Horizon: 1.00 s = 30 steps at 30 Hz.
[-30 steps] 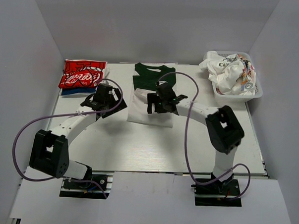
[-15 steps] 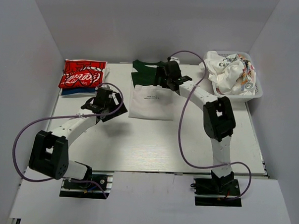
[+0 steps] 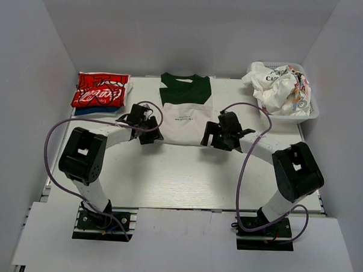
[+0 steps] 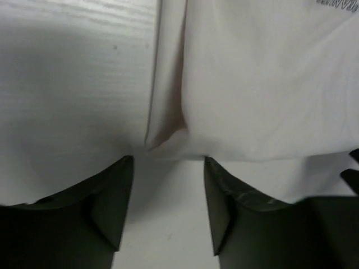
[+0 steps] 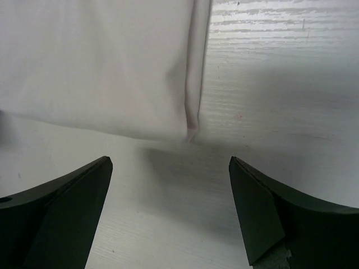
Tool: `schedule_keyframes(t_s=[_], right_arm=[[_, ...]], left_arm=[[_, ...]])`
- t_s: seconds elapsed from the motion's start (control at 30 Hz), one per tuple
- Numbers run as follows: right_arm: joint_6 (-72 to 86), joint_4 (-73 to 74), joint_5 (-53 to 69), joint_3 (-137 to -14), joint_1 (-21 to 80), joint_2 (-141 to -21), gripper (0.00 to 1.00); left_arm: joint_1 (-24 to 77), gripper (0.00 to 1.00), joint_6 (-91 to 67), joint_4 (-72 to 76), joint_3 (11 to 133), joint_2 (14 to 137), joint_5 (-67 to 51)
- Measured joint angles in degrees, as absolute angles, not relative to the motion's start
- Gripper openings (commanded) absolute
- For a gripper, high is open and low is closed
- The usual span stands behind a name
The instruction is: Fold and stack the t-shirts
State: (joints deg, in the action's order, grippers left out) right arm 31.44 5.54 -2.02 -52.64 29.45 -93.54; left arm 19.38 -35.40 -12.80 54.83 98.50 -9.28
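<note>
My right gripper will next go down onto the t-shirt's off-white near corner (image 3: 206, 144) (image 5: 188, 132) on the basket's side and close, because that corner is just ahead of its open fingers.
A t-shirt (image 3: 183, 115) lies flat at mid-table, dark green (image 3: 183, 91) at the far end and off-white with a small print on the near part. My left gripper (image 3: 150, 132) is open and empty, low at the shirt's near left corner; in the left wrist view that corner (image 4: 165, 137) lies just ahead of the gripper (image 4: 168, 168). My right gripper (image 3: 214, 136) is open wide and empty at the near right corner, which shows in the right wrist view (image 5: 190, 130) ahead of the gripper (image 5: 170, 168). A folded red Coca-Cola t-shirt (image 3: 100, 89) lies at the far left.
The red shirt rests on a folded blue cloth (image 3: 93, 111). A white mesh basket (image 3: 310, 113) at the far right holds crumpled off-white printed shirts (image 3: 280, 86). White walls close in the table on three sides.
My right gripper has come back from the shirt's middle to its near right corner. My left gripper has moved right to the near left corner. The shirt now lies flat, about as wide as before.
</note>
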Motion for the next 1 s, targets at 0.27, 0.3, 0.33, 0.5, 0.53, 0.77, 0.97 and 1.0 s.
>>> schedule_keyframes(t_s=[0.27,0.3,0.33,0.5,0.53,0.77,0.97,1.0], right_arm=[[33.10,-1.98,2.81,-52.80,28.12,-98.94,0.75],[33.63,-3.25,3.07,-52.80,27.97,-99.53,0.70],[33.98,-4.38,3.22,-52.82,27.79,-100.09,0.44],[35.77,-6.35,4.32,-52.82,27.11,-102.48,0.08],[36.07,-6.59,4.29,-52.47,27.07,-102.37,0.00],[36.01,-0.47,5.74,-43.57,28.77,-89.38,0.00],[35.46,10.09,6.90,-36.75,32.36,-69.12,0.00],[35.18,11.07,7.42,-36.75,32.64,-66.65,0.00]], left_arm=[[19.35,0.03,-35.09,-10.07,57.30,103.53,-11.44],[19.33,0.00,-35.18,-9.72,57.36,103.74,-11.86],[19.33,0.00,-35.16,-9.43,57.41,103.83,-12.14],[19.33,0.00,-34.98,-9.28,57.45,103.96,-12.62],[19.35,0.00,-34.98,-9.30,57.39,103.83,-12.62],[22.11,0.00,-34.98,-11.27,46.50,90.56,-12.80],[27.03,0.00,-36.07,-15.75,39.24,66.17,-12.80],[27.27,0.00,-36.49,-16.16,39.07,63.75,-12.93]])
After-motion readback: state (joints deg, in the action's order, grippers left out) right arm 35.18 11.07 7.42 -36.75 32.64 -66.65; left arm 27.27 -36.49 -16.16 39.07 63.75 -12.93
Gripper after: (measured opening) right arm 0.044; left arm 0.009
